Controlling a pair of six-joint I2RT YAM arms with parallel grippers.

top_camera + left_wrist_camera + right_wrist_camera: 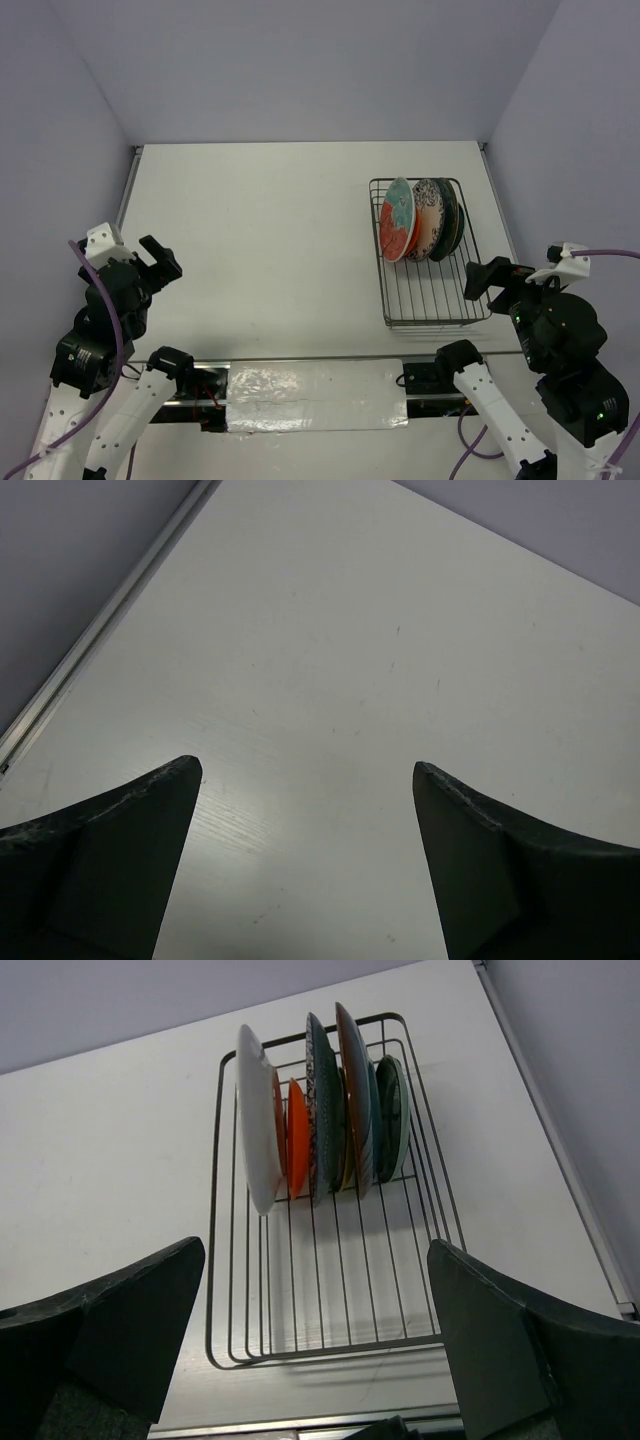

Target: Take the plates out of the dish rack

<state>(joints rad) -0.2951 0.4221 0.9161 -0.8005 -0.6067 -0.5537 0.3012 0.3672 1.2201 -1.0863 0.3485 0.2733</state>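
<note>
The teal-and-red plate's rim is exposed, so the robot's right gripper will next reach outward, to its left in the top view, tipping down to the teal-and-red plate's near rim [248,1145].
The grey wire dish rack [436,322] stands on the right half of the white table. Several plates stand on edge at its far end: a large teal-and-red one [397,218] on the left, a white floral one [429,220], and a dark teal one [452,215] on the right. In the right wrist view the rack [320,1348] lies ahead. It holds a plate that looks white [255,1120], a small orange one [297,1142], patterned ones [320,1110] and a dark teal one [392,1105]. My right gripper [482,279] [316,1243] is open and empty, just off the rack's near right corner. My left gripper [160,262] [305,765] is open and empty over bare table at the far left.
Lavender walls close the table at the back and on both sides. A metal strip [100,625] runs along the table's left edge. A shiny strip [315,385] lies along the near edge between the arm bases. Bare white tabletop [270,250] spreads left of the rack.
</note>
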